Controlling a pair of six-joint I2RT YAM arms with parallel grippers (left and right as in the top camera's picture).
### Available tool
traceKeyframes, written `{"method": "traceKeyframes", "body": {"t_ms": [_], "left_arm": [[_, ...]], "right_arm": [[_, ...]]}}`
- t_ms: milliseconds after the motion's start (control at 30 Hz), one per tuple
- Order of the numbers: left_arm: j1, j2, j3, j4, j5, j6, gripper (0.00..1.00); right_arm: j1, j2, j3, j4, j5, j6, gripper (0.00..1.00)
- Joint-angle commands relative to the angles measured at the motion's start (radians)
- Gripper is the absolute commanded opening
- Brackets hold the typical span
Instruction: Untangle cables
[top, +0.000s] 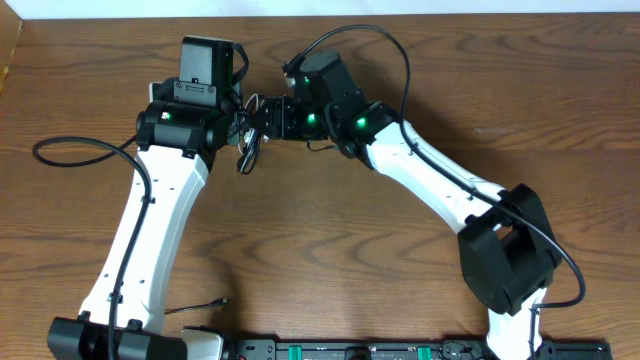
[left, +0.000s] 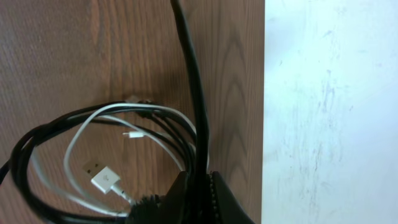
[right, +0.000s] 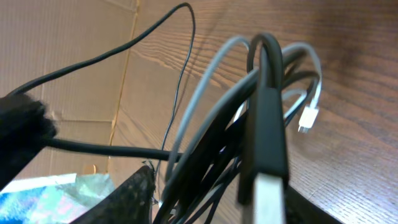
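Note:
My left gripper rises to the left in the overhead view next, drawing the black cable (left: 194, 81) from the tangled bundle. It then releases the cable, since open tabletop lies that way.
The cables hang as one tangled bundle (top: 245, 150) between both grippers at the back of the table. In the left wrist view my left gripper (left: 200, 194) is shut on a black cable (left: 194, 81) that runs straight up. The white cable (left: 74, 140) loops to its left, with its USB plug (left: 102, 181) and small plug end (left: 131, 134) hanging above the wood, inside black loops (left: 25, 152). In the right wrist view my right gripper (right: 217, 205) is closing on several black and white strands (right: 217, 118). A black USB plug (right: 267, 168) and a small white plug (right: 308, 118) hang there.
The left gripper (top: 243, 118) and right gripper (top: 264, 115) nearly touch. A thick black arm wire (top: 70, 145) loops at the left, and another (top: 405, 70) arcs over the right arm. The table's edge meets a white surface (left: 329, 112). Cardboard (right: 56, 37) stands beyond.

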Motion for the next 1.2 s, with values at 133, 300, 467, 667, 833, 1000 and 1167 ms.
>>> {"method": "traceKeyframes", "body": {"t_ms": [133, 300, 467, 667, 833, 1000, 1167], "left_arm": [[0.002, 0.000, 0.001, -0.011, -0.027, -0.012, 0.07], [0.002, -0.002, 0.001, -0.025, -0.027, 0.035, 0.07], [0.002, -0.011, 0.001, 0.012, -0.027, 0.362, 0.07], [0.005, -0.066, 0.002, 0.042, 0.019, 0.801, 0.07], [0.033, -0.159, 0.002, 0.061, 0.106, 0.989, 0.07], [0.074, -0.253, 0.002, 0.058, 0.142, 0.988, 0.07], [0.114, -0.320, 0.002, 0.065, 0.180, 0.988, 0.07]], "right_arm": [[0.009, 0.030, 0.006, -0.016, 0.050, 0.003, 0.17], [-0.026, 0.030, 0.006, -0.109, 0.091, -0.048, 0.01], [-0.101, 0.025, 0.006, -0.212, 0.068, -0.175, 0.01], [-0.206, 0.020, 0.006, -0.343, 0.007, -0.364, 0.01], [-0.307, 0.020, 0.006, -0.472, 0.019, -0.474, 0.01], [-0.397, 0.020, 0.006, -0.569, 0.078, -0.518, 0.01], [-0.476, 0.021, 0.006, -0.635, 0.203, -0.535, 0.01]]}}
